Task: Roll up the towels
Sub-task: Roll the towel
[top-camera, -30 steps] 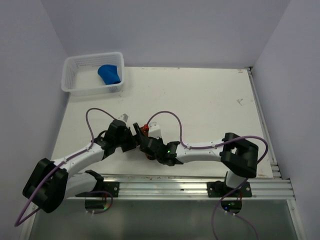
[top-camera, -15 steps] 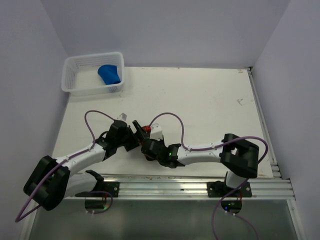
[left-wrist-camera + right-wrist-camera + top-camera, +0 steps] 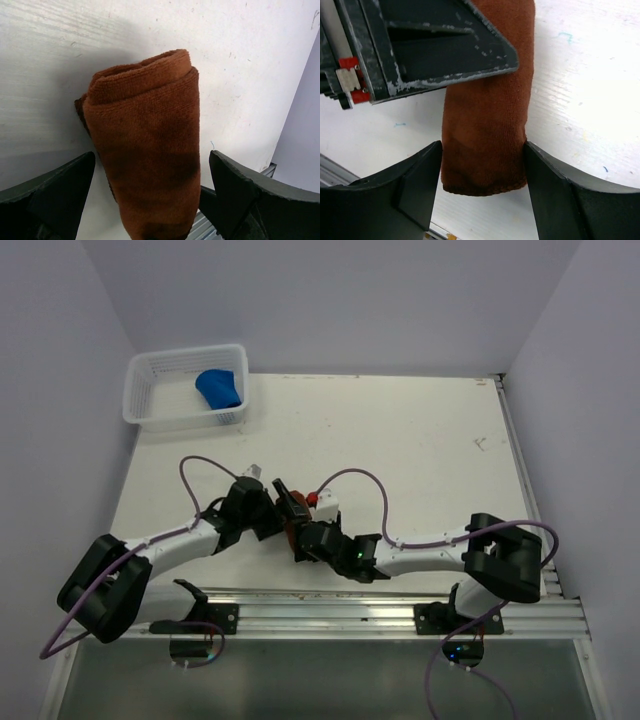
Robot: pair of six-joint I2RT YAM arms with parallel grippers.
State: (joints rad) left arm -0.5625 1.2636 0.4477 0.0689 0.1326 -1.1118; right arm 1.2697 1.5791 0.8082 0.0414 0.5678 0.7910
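Note:
My left gripper turns in line with the roll next, then moves toward the right gripper and closes across the middle of the roll. The roll lies at a slant between my open fingers.
A rolled brown towel [image 3: 145,115] lies on the white table near the front edge. In the top view only a sliver of it [image 3: 291,537] shows between the two grippers. My left gripper [image 3: 150,161] is open and straddles the roll, with a gap on each side. My right gripper [image 3: 482,150] grips the roll's other end [image 3: 490,110], both fingers touching its sides. The left gripper's finger [image 3: 430,50] lies over the roll in the right wrist view. In the top view the left gripper [image 3: 283,502] and the right gripper [image 3: 303,540] meet nose to nose.
A white basket [image 3: 150,412] stands at the back left corner with a rolled blue towel [image 3: 220,388] inside. The metal rail [image 3: 380,615] runs along the table's front edge, just in front of the grippers. Purple cables loop above both arms.
Both grippers have shifted a little to the right and stay together on the towel. The right arm's elbow has swung to the right.

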